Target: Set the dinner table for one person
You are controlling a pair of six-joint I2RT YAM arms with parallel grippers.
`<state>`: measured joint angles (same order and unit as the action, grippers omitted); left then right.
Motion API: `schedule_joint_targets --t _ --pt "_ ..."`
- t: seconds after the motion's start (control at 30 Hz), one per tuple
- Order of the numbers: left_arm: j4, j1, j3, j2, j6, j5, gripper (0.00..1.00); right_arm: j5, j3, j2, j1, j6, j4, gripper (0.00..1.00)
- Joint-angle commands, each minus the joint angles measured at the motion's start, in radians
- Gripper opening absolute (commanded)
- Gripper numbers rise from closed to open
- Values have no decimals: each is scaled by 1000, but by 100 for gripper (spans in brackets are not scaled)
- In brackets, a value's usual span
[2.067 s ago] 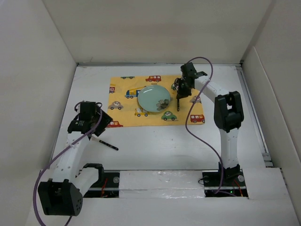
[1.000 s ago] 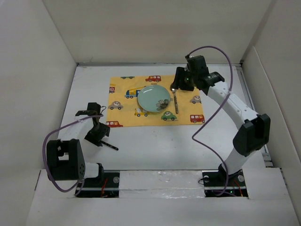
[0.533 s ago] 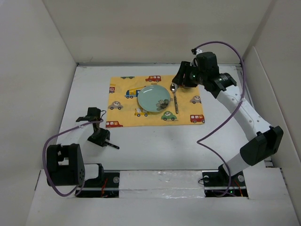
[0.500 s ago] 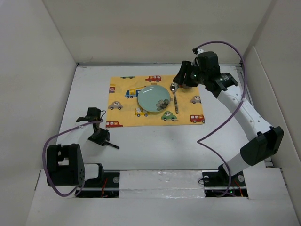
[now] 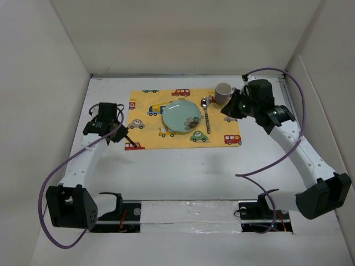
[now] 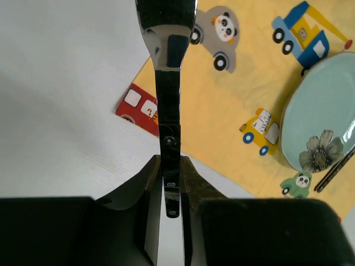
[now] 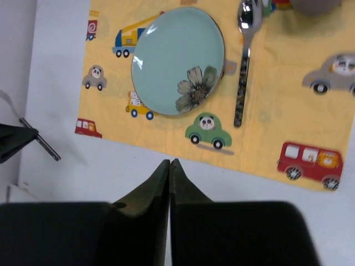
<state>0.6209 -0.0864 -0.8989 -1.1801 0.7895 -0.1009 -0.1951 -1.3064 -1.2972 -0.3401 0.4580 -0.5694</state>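
Observation:
The spoon takes the plate's other side, so my left gripper moves toward the plate point(image 5: 182, 116) next, turning and lowering onto the bare part of the placemat by the grey car point(image 5: 148, 123).
On the white dinner table point(image 5: 183, 166) lies a yellow car-print placemat point(image 5: 145, 133). It carries a pale green plate point(image 5: 182, 116), a spoon point(image 5: 206, 113) to the plate's right and a beige cup point(image 5: 223, 92) at the back right. My left gripper point(image 5: 118, 133) hangs over the mat's left edge, shut on a black-handled piece of cutlery point(image 6: 168, 83) whose shiny end points away from the jaws. My right gripper point(image 5: 230, 108) hovers beside the cup, shut with nothing in it; its tips point(image 7: 169, 163) meet above the mat's near edge.
White walls enclose the table on the left, back and right. A purple cable loops from each arm. The two arm bases sit on the rail point(image 5: 188, 213) at the near edge.
The left gripper shut on the cutlery near the front left and carried it up to the mat's left edge. The right gripper drew back rightward, uncovering the cup, and shut.

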Motion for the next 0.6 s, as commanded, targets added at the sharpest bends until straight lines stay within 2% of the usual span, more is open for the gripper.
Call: schedule_joint_targets --t 0.0,0.17,0.27,0.33,0.57 --pt "-6 1 -222 -123 -224 7 0 -15 94 58 7 8 49 0" --pt "-65 -41 -434 -315 -372 52 0 -79 239 168 -3 37 137 0" --pt "-30 -168 -599 -476 -456 -47 0 -89 289 182 -30 50 120 0" --pt "8 -241 -734 -657 -498 -74 0 -57 306 190 -57 62 79 0" --pt "5 -251 -850 -814 -519 -46 0 12 318 213 -115 80 30 0"
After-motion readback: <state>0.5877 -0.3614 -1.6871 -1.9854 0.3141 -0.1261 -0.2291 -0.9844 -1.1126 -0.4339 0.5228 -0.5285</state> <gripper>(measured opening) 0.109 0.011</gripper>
